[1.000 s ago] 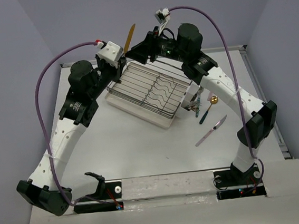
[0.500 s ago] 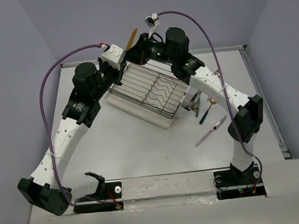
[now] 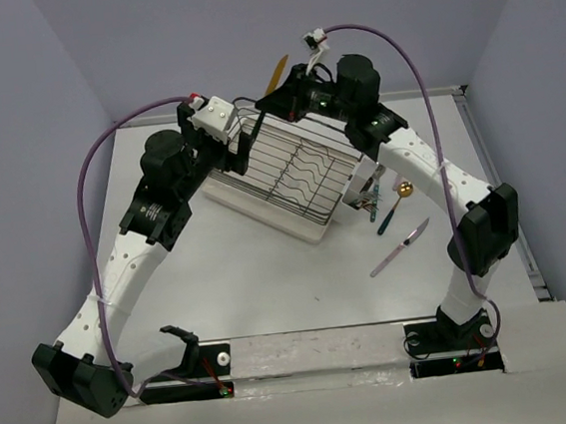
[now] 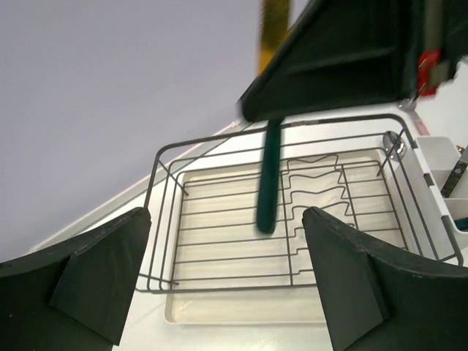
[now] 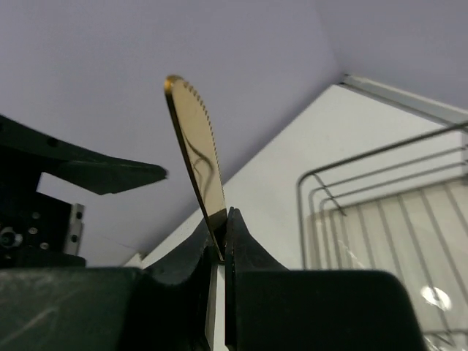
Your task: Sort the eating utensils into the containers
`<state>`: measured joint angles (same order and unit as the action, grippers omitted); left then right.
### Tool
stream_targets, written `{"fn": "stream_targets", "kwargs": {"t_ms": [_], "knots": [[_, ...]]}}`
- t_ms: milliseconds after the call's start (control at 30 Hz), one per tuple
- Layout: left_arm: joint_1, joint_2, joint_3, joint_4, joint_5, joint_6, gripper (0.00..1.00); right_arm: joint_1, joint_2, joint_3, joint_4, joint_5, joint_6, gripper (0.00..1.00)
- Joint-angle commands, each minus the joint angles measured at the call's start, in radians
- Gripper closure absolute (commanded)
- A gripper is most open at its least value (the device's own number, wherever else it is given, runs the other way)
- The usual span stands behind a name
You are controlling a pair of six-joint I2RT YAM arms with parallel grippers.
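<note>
Next, my right gripper swings back toward the white container [image 3: 366, 189], turning the knife. It lowers the knife handle-first into the container's far end, since the teal handle hangs lowest.
A knife with a gold blade [image 5: 194, 146] and dark teal handle [image 4: 269, 175] stands upright over the far edge of the black wire dish rack [image 3: 294, 166]. My right gripper [image 5: 223, 219] is shut on it at the base of the blade [image 3: 278, 75]. Just left of it, my left gripper [image 4: 227, 216] is open with nothing between its fingers, the handle hanging beyond them. The white container [image 3: 366, 189] on the rack's right end holds some utensils. A gold spoon with a teal handle [image 3: 395, 204] and a pink-handled knife [image 3: 400, 248] lie on the table to its right.
The rack [image 4: 219, 241] sits on a cream drip tray [image 3: 262, 206] at the back of the table. The white container [image 4: 439, 164] shows at the right of the left wrist view. The back wall rises close behind both grippers.
My left gripper has opened and let go of the gold knife. My right gripper shut on it and has shifted it a little to the right.
</note>
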<state>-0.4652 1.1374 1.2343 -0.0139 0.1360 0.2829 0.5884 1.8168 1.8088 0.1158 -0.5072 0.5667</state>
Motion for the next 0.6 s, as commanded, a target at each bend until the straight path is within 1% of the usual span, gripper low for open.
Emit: {"fn": "stream_targets", "kwargs": {"t_ms": [0,33,67,100,133,167,300,433,567], "knots": [[-0.006,-0.057,-0.053,0.046,-0.073,0.002,0.01,-0.148,-0.210,-0.121,-0.016,0.151,-0.125,1.00],[-0.004,-0.065,-0.065,0.049,-0.076,0.005,0.01,-0.162,-0.244,-0.143,-0.046,0.194,-0.167,1.00],[-0.006,-0.080,-0.091,0.052,-0.079,0.004,0.01,-0.171,-0.304,-0.182,-0.080,0.246,-0.257,1.00],[-0.004,-0.088,-0.105,0.054,-0.084,-0.001,0.01,-0.171,-0.327,-0.201,-0.144,0.293,-0.301,1.00],[-0.004,-0.094,-0.117,0.060,-0.093,-0.002,0.01,-0.171,-0.347,-0.222,-0.174,0.374,-0.368,1.00],[-0.004,-0.100,-0.131,0.063,-0.099,-0.005,0.01,-0.182,-0.364,-0.242,-0.203,0.413,-0.387,1.00],[-0.001,-0.123,-0.189,0.071,-0.118,-0.013,0.01,-0.217,-0.434,-0.368,-0.353,0.597,-0.386,1.00],[0.000,-0.125,-0.208,0.080,-0.121,-0.010,0.01,-0.217,-0.488,-0.478,-0.364,0.627,-0.341,1.00],[0.000,-0.119,-0.205,0.077,-0.124,-0.010,0.01,-0.217,-0.507,-0.520,-0.363,0.638,-0.306,1.00]]}}
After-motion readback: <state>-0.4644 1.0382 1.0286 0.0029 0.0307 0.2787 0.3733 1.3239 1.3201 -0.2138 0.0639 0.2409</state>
